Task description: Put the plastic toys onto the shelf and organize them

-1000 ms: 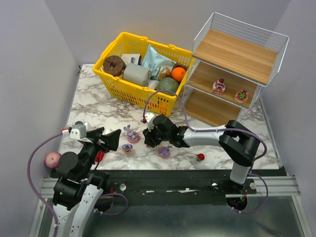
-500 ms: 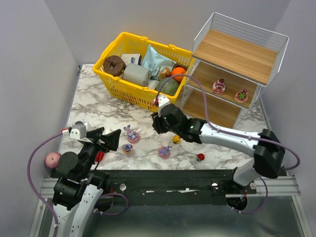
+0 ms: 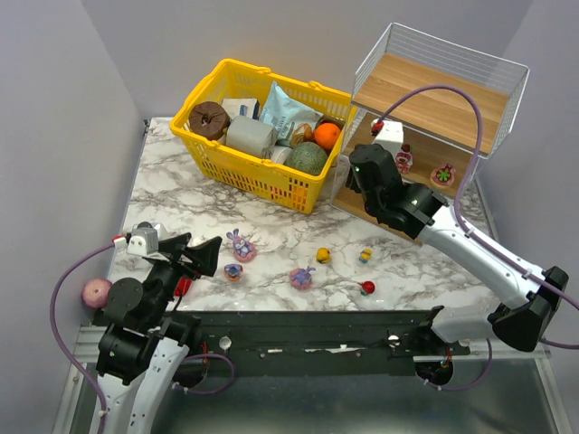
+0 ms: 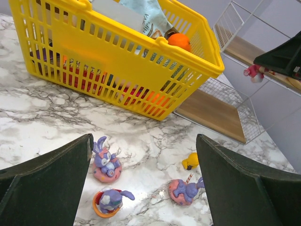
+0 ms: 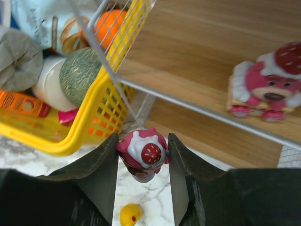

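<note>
My right gripper holds the strawberry figure and will next tilt level and move outward over the middle board's end by the basket [image 5: 153, 61] to let go of it, because that end is empty beside the bear figure.
My right gripper [image 5: 142, 155] is shut on a red-pink figure [image 5: 142, 151] with a strawberry on its head. It hovers at the left front of the shelf [image 3: 434, 99], in front of the middle board [image 5: 197, 61]. A pink bear figure [image 5: 264, 84] and a second figure [image 3: 443, 174] stand on that board. On the marble lie a bunny [image 3: 241, 244], a bunny in an orange cup [image 3: 233, 271], a fallen bunny [image 3: 301, 278], two yellow ducks [image 3: 323, 256] [image 3: 365, 256] and a small red toy [image 3: 366, 288]. My left gripper [image 4: 143, 188] is open and empty above the bunnies [image 4: 106, 160].
A yellow basket [image 3: 244, 172] full of groceries stands just left of the shelf, close to my right gripper. A pink ball [image 3: 96, 292] lies at the table's left front edge. Grey walls close in on three sides.
My right arm has lifted the red-pink figure from the marble and swung it right and back to the shelf. The left arm has not moved.
</note>
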Motion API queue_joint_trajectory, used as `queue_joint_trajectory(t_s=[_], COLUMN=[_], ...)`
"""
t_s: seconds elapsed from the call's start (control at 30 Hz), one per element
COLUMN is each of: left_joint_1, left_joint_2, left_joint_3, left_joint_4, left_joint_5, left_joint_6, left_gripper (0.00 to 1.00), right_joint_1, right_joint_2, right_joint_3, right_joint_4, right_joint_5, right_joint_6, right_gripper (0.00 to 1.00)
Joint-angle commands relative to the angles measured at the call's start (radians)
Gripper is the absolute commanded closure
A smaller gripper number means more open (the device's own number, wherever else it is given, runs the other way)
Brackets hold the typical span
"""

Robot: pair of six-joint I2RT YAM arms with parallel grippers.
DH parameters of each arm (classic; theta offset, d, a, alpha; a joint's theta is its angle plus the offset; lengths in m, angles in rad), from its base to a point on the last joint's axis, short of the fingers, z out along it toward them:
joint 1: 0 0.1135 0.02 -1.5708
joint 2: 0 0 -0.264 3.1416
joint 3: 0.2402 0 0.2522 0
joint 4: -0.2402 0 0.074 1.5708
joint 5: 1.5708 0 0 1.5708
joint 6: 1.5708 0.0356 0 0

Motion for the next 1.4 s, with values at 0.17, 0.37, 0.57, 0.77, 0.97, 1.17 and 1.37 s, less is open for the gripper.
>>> queue_joint_trajectory(t_s=[0.17, 0.37, 0.57, 0.77, 0.97, 1.17, 1.37], left_joint_1=[-0.003, -0.003, -0.003, -0.003, -0.003, -0.003, -0.003], left_joint_2=[0.006, 0.008, 0.008, 0.009, 0.008, 0.003, 0.003], left_joint_3=[-0.004, -0.004, -0.004, -0.003, -0.003, -0.004, -0.003], left_joint_4=[-0.004, -0.003, -0.003, -0.001, -0.001, -0.004, -0.006], left_joint_5=[-0.018, -0.018, -0.018, -0.018, -0.018, -0.018, -0.018], left_joint_6=[0.003, 0.003, 0.005, 0.005, 0.005, 0.005, 0.005], left_gripper=[0.01, 0.01, 0.01, 0.01, 0.01, 0.01, 0.01], right_joint_1=[-0.040, -0.046, -0.046, -0.046, -0.051, -0.069, -0.083], right_joint_2=[0.077, 0.121, 0.132, 0.121, 0.146, 0.184, 0.203], right_joint_3=[0.108, 0.103, 0.095, 0.094, 0.086, 0.085, 0.077], right_joint_4=[-0.041, 0.042, 0.113, 0.146, 0.192, 0.209, 0.228], right_joint_5=[0.204, 0.245, 0.268, 0.288, 0.328, 0.332, 0.328], right_joint_6=[0.050, 0.037, 0.038, 0.029, 0.006, 0.017, 0.013], right_gripper=[0.87, 0.87, 0.87, 0.87, 0.87, 0.86, 0.83])
